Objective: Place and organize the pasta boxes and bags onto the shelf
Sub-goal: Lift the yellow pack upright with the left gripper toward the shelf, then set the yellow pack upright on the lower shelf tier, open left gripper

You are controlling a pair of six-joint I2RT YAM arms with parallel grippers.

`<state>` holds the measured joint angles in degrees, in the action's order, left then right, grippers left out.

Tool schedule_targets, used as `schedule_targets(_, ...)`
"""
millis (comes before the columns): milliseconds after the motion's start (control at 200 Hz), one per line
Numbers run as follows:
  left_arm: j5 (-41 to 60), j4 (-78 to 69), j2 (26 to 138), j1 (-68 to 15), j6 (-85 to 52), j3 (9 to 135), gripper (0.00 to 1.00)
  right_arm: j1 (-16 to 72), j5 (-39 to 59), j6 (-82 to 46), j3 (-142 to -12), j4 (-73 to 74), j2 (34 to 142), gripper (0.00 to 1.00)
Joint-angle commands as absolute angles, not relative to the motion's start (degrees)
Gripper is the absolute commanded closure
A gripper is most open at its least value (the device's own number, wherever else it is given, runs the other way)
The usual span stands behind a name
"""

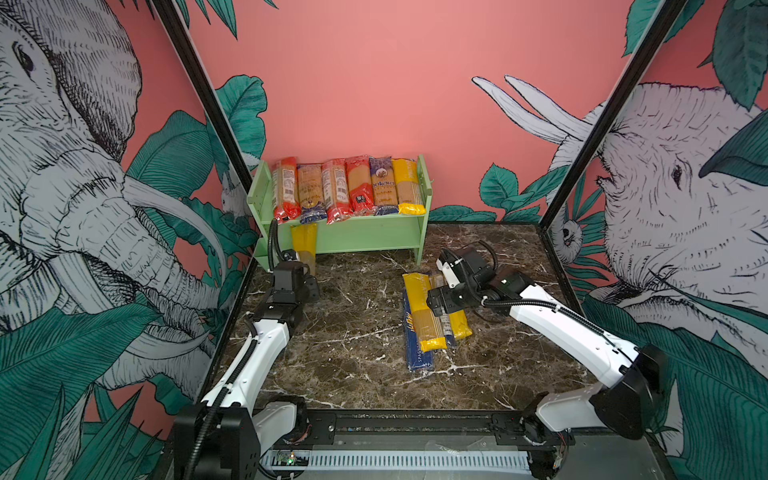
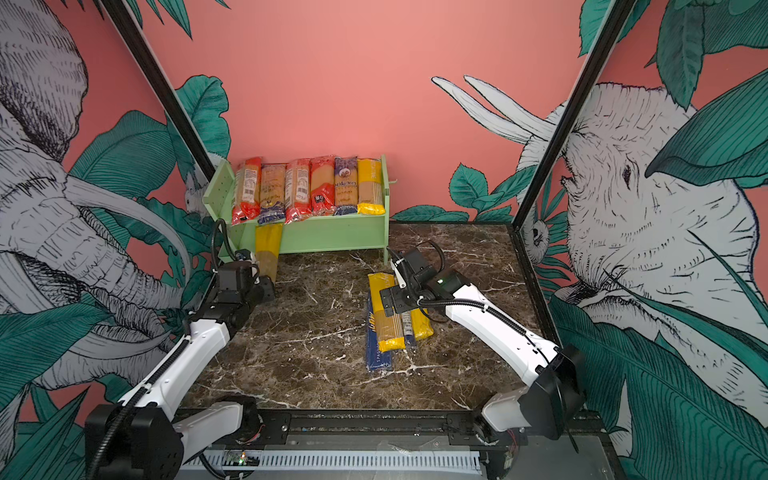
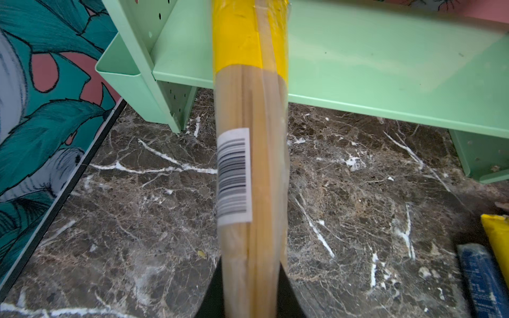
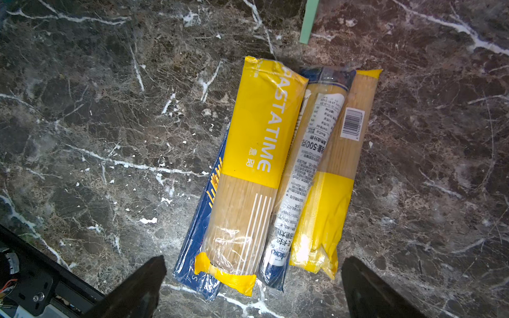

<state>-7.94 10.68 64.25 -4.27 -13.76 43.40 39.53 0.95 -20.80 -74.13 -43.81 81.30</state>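
Observation:
My left gripper should next push the spaghetti pack it is holding outward onto the bare spot at the lower board's end (image 1: 286,237) (image 3: 185,59) by the side bin and let go of it.
The mint-green shelf (image 1: 357,235) (image 2: 332,237) stands at the back, with several pasta packs (image 1: 349,189) side by side on its top board. My left gripper (image 3: 252,278) (image 1: 305,276) is shut on a yellow-ended spaghetti pack (image 3: 253,165) (image 1: 304,247) (image 2: 268,251), whose far end lies over the lower board (image 3: 385,63). My right gripper (image 4: 254,261) (image 1: 445,270) hangs open above a pile on the table. In the pile are a yellow PASTATIME pack (image 4: 253,154) (image 1: 422,316), a dark-blue pack (image 4: 198,247) (image 1: 415,357) beneath it, a white-labelled pack (image 4: 305,176) and another yellow pack (image 4: 330,198) (image 1: 460,324).
The dark marble table (image 1: 353,332) is walled by printed panels with black corner posts (image 1: 199,91). A small green side bin (image 3: 121,71) hangs on the shelf's left panel. A black rail (image 1: 415,424) runs along the front edge.

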Motion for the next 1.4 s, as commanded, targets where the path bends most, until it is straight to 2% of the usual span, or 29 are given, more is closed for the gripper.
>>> schedule_targets(0,-6.5,-4.1,64.5,-1.9,-11.4,48.1,1.00,38.7,2.2,-19.9,-76.8,-41.7,81.8,0.01)
schedule_targets(680,-4.8,-9.7,75.8,1.2,-6.4,55.2,1.00,36.0,2.8,-18.1,-78.8,-41.8,84.3,0.01)
schedule_targets(1210,-4.8,-10.4,81.8,3.5,-5.1,59.5,1.00,34.9,1.8,-16.1,-79.3,-44.1,82.4,0.01)
schedule_targets(1395,-5.4,-9.7,82.4,4.0,-4.8,60.4,0.63,34.8,2.2,-15.8,-80.0,-44.3,82.7,0.01)
